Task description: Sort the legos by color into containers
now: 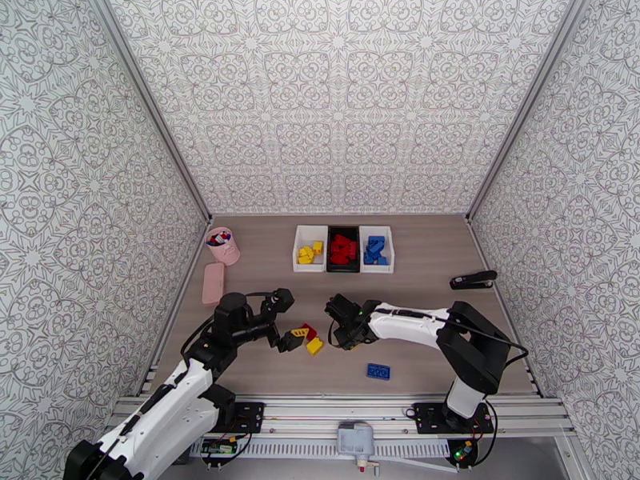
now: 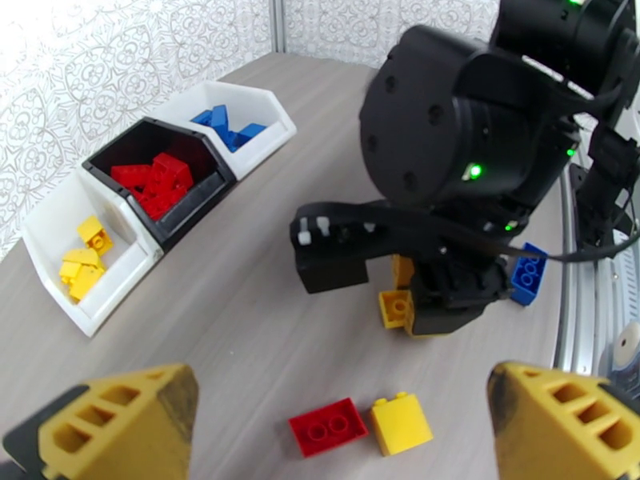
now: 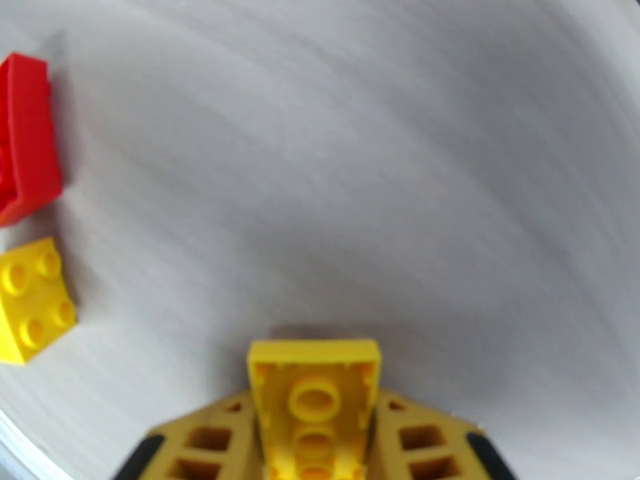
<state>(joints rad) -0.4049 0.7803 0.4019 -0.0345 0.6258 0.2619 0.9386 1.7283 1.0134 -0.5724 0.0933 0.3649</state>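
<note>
The robot's right hand has to move up and outward over the white bin with matching yellow legos and let go of the yellow lego.
Three containers stand in a row at the back: a white bin [image 1: 298, 251] with yellow legos, a black bin [image 1: 343, 267] with red ones, and a white bin [image 1: 390, 251] with blue ones. My right gripper [image 1: 340, 339] is shut on a yellow lego [image 3: 314, 394], low over the table; this lego [image 2: 396, 307] also shows from the left wrist. My left gripper [image 1: 294, 338] hangs open just above a loose red lego [image 2: 328, 426] and a loose yellow lego [image 2: 400, 424]. A blue lego [image 1: 379, 371] lies near the front edge.
A pink cup [image 1: 223, 244] and a flat pink case [image 1: 213, 282] sit at the left edge. A black stapler [image 1: 474, 279] lies at the right. Patterned walls close in three sides. The two grippers are close together at mid-table.
</note>
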